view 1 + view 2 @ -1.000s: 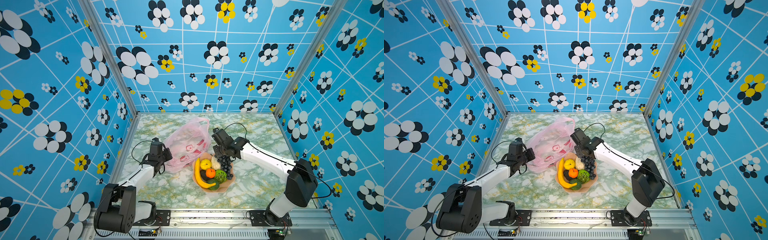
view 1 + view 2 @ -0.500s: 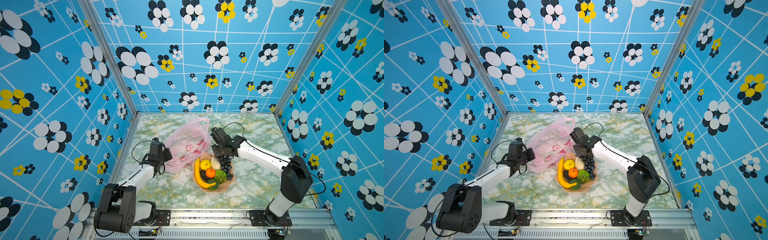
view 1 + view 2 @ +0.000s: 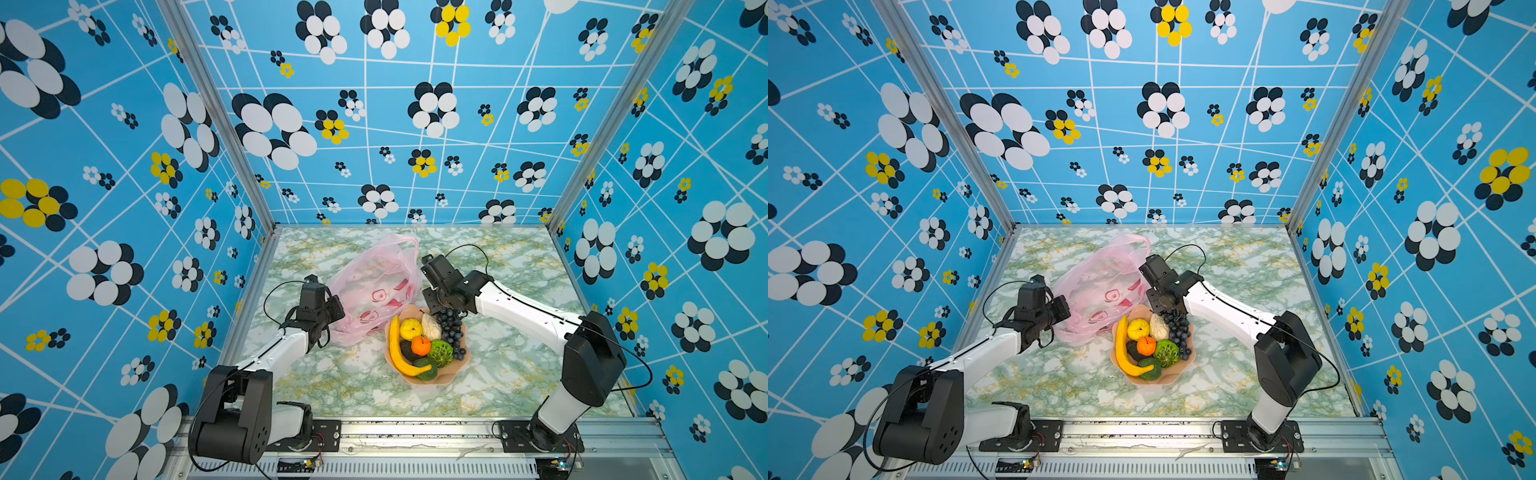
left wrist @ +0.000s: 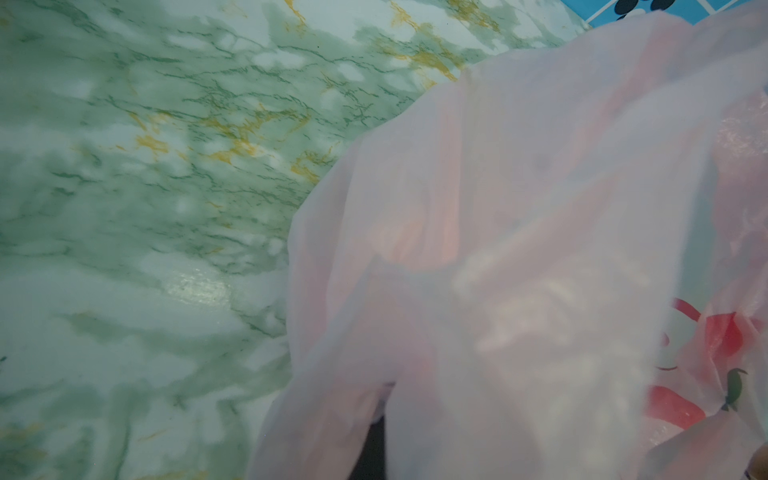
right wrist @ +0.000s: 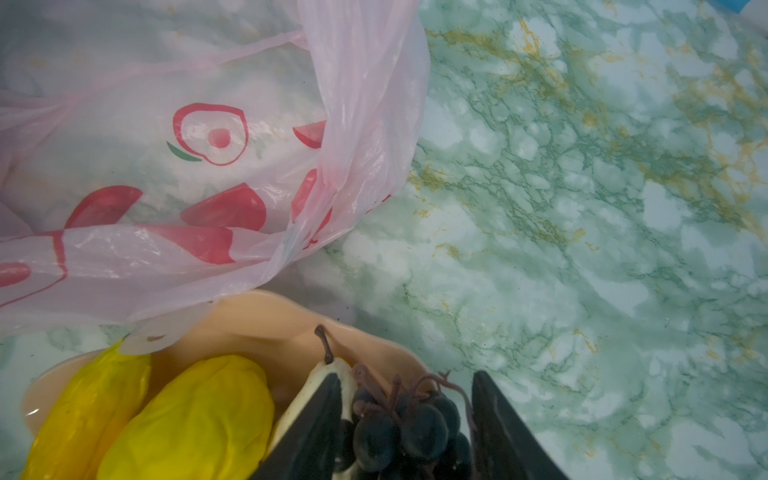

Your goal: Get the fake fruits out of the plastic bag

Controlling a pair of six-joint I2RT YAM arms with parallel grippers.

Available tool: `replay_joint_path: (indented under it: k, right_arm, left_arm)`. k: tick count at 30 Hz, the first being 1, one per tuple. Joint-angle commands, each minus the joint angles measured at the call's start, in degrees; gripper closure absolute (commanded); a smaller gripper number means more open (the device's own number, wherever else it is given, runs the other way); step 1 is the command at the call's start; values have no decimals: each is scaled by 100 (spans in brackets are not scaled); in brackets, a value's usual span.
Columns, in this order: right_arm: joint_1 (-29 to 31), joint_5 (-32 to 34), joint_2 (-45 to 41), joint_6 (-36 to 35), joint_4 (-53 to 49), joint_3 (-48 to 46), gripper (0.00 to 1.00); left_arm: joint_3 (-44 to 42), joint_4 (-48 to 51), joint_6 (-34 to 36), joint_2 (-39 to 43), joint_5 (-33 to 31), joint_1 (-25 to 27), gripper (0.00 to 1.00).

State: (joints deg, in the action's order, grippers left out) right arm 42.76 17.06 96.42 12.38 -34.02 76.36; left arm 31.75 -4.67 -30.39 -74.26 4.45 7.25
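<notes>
The bag's edge overlaps the bowl's rim, so my left gripper needs to move outward with the bag to the tabletop by the back wall (image 3: 370,235) and release it.
The pink plastic bag (image 3: 374,286) (image 3: 1100,286) lies crumpled behind a peach bowl (image 3: 453,376). My left gripper (image 3: 332,309) is shut on the bag's left edge, and in the left wrist view the film (image 4: 519,249) covers the jaws. The fake fruits fill the bowl: banana (image 3: 399,353), yellow ribbed fruit (image 3: 410,328), pale piece (image 3: 431,326), orange (image 3: 420,345), green fruit (image 3: 440,352), grape bunch (image 3: 451,332). My right gripper (image 5: 405,376) (image 3: 436,307) stands open at the bowl's back rim. Its fingers (image 5: 324,415) straddle the grape bunch (image 5: 399,428), which rests in the bowl.
The green marbled table (image 3: 519,374) is boxed in by blue flowered walls on three sides. The bag's loop handle (image 3: 405,243) sticks up towards the back wall. An edge of the bag (image 5: 166,328) overlaps the bowl's rim (image 5: 266,316).
My right gripper's jaws have opened round the grape bunch over the bowl, and the arm has shifted slightly towards the back. The left arm and bag have not moved.
</notes>
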Motion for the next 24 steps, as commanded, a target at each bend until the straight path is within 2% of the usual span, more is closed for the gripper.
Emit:
replay_joint_path:
  k: [1, 3, 6, 11, 19, 24]
  right_arm:
    - [-12, 47, -421, -29, -101, 50, 28]
    - [-5, 54, -583, -8, -165, 44, 19]
    - [-13, 11, -852, 39, -344, 92, 10]
    - [-5, 42, -1548, 217, -628, -2, 8]
    - [-12, 138, -2951, 911, -792, -857, 7]
    - [-8, 89, -3609, 1524, -862, -1564, 7]
  left_arm:
    - [159, 36, 102, -69, -58, 38, 100]
    - [182, 46, 92, -88, -50, 33, 100]
    - [254, 102, 92, -123, -60, 44, 100]
    - [830, 282, -40, -552, 214, 47, 100]
    - [2929, 540, -218, -2360, 554, 324, 100]
    - [4593, 888, -241, -3493, 702, 558, 100]
